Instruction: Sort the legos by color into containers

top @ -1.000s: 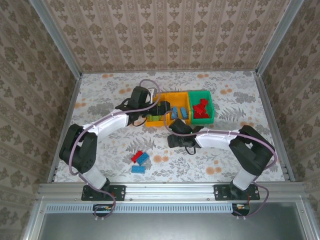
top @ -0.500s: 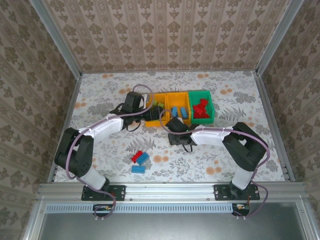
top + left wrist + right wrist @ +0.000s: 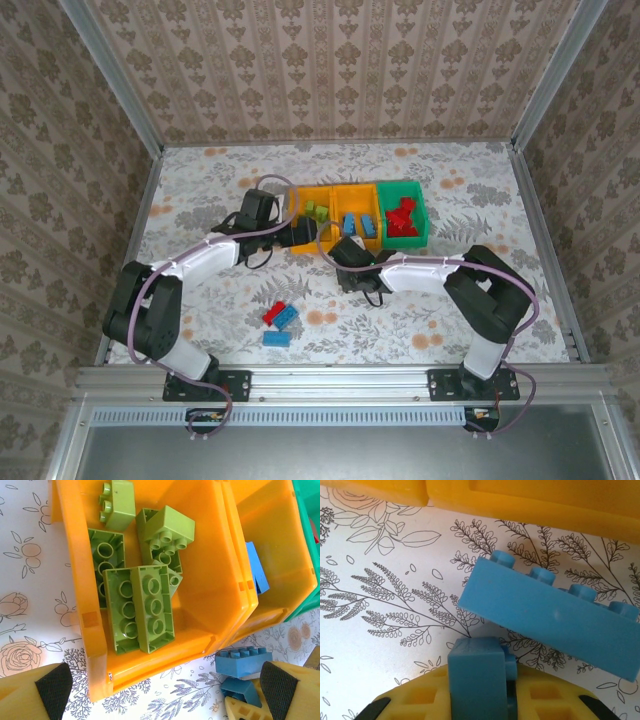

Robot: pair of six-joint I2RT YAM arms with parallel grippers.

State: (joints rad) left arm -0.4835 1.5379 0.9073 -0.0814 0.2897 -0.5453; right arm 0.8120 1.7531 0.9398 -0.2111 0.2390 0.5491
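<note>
The middle orange bin (image 3: 357, 195) has blue bricks in it, so next I should lift my right gripper from the table and move it outward over that bin to let go of the small blue brick.
Three bins stand in a row: the left orange bin (image 3: 303, 238) (image 3: 90, 625) holds several light green bricks (image 3: 142, 607), the middle orange bin (image 3: 357, 195) blue ones (image 3: 360, 224), the green bin (image 3: 424, 212) red ones (image 3: 402, 218). My left gripper (image 3: 294, 232) (image 3: 165, 702) hangs open and empty just in front of the left orange bin. My right gripper (image 3: 345, 264) (image 3: 480, 692) is shut on a small blue brick (image 3: 477, 675) (image 3: 240, 687) low over the table before the bins. A longer blue brick (image 3: 552, 612) (image 3: 243, 661) lies right beside it.
A red brick (image 3: 272, 313) and two blue bricks (image 3: 288, 316) (image 3: 277, 338) lie loose on the floral tabletop nearer the arm bases. Patterned walls with metal rails enclose the table on three sides.
My left gripper has drawn back leftward from over the left orange bin, uncovering the green bricks inside. My right gripper has crept slightly left and toward the bins.
</note>
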